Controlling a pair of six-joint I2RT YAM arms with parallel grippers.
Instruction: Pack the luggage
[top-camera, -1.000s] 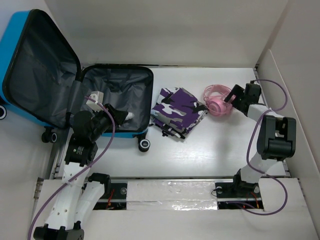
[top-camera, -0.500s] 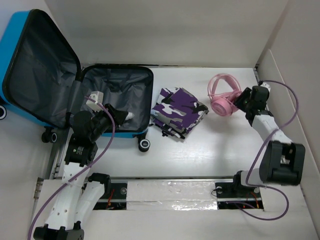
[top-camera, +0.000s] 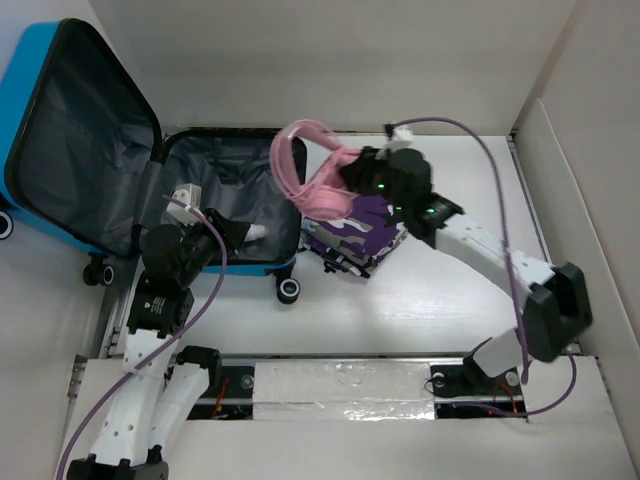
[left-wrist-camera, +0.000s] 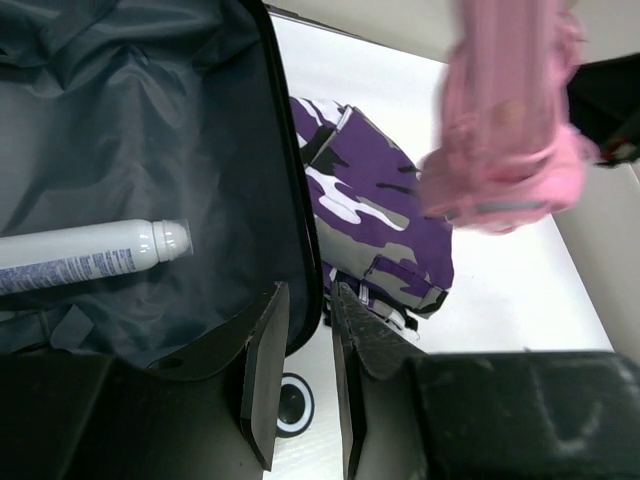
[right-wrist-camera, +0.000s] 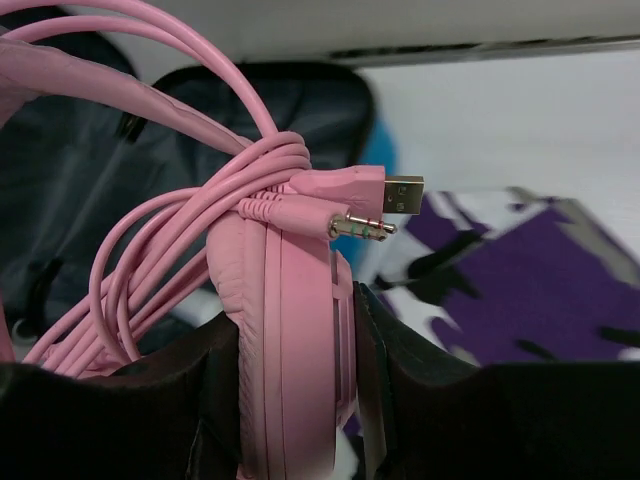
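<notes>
My right gripper moves past the base's rim and descends next. The bottom of the luggage's base by the spray bottle (left-wrist-camera: 90, 258) lies below it, to its left in the top view.
The luggage (top-camera: 60, 60), a blue suitcase, lies open at the left, its lid propped up and its grey-lined base (top-camera: 235, 185) flat on the table. A white spray bottle (left-wrist-camera: 90, 258) rests inside the base. My left gripper (top-camera: 238, 232) hovers above the base, jaws slightly open and empty. My right gripper (top-camera: 352, 182) is shut on the ear cup of pink headphones (top-camera: 300, 160), held in the air over the suitcase's right edge. The ear cup (right-wrist-camera: 290, 340) fills the jaws, with the coiled cable and plugs (right-wrist-camera: 370, 210) above.
A folded purple-and-white camouflage cloth (top-camera: 345, 245) lies just right of the suitcase, partly under the right arm. A black suitcase wheel (top-camera: 289, 290) sticks out near the front rim. White walls enclose the table; a panel (top-camera: 575, 190) stands at the right.
The right gripper closed on the headphones at the far right, lifted them and swung left over the cloth to the suitcase's edge. The left arm stayed put, its jaws narrowing slightly.
</notes>
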